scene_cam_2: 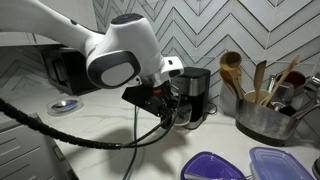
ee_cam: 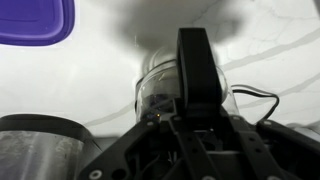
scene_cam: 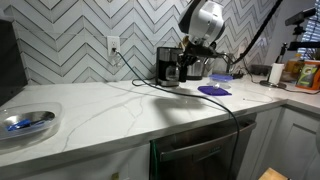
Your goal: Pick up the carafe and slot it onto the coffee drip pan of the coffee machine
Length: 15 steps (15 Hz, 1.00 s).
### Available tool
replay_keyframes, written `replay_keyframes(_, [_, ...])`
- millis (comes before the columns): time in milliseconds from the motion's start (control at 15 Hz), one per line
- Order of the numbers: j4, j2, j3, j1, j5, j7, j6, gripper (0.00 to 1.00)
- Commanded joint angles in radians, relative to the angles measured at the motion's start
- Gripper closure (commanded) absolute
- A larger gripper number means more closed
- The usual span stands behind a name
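The carafe is still in front of the coffee machine. My gripper moves outward toward the machine next, slides the carafe onto its base (scene_cam: 171,81) and opens.
The carafe (ee_cam: 160,88) is a clear glass pot with a black handle (ee_cam: 195,60). My gripper (ee_cam: 195,112) is shut on the handle and holds the carafe right beside the black coffee machine (ee_cam: 40,148). In both exterior views the gripper (scene_cam: 193,58) (scene_cam_2: 160,100) is at the front of the coffee machine (scene_cam: 167,64) (scene_cam_2: 196,88), with the carafe (scene_cam_2: 181,114) low by its base. The coffee drip pan is hidden behind the carafe and the gripper.
A flat purple disc (scene_cam: 213,90) (ee_cam: 35,20) lies on the white counter near the machine. A blue-tinted glass dish (scene_cam: 25,122) sits far along the counter. A metal canister of wooden utensils (scene_cam_2: 262,115) stands beside the machine. A black cord (ee_cam: 255,95) trails on the counter.
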Motion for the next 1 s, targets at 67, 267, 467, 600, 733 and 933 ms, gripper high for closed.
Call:
replay_keyframes(67, [0.077, 0.068, 0.039, -0.032, -0.081, 0.088, 0.023, 0.93])
replay_keyframes(267, [0.121, 0.109, 0.050, -0.034, -0.149, 0.153, 0.025, 0.93])
replay_keyframes(467, [0.161, 0.143, 0.059, -0.035, -0.189, 0.205, 0.029, 0.93])
replay_keyframes(600, [0.182, 0.161, 0.066, -0.037, -0.198, 0.228, 0.029, 0.93])
replay_keyframes(733, [0.198, 0.178, 0.072, -0.040, -0.203, 0.247, 0.040, 0.93])
replay_keyframes(933, [0.208, 0.195, 0.077, -0.044, -0.209, 0.265, 0.054, 0.93])
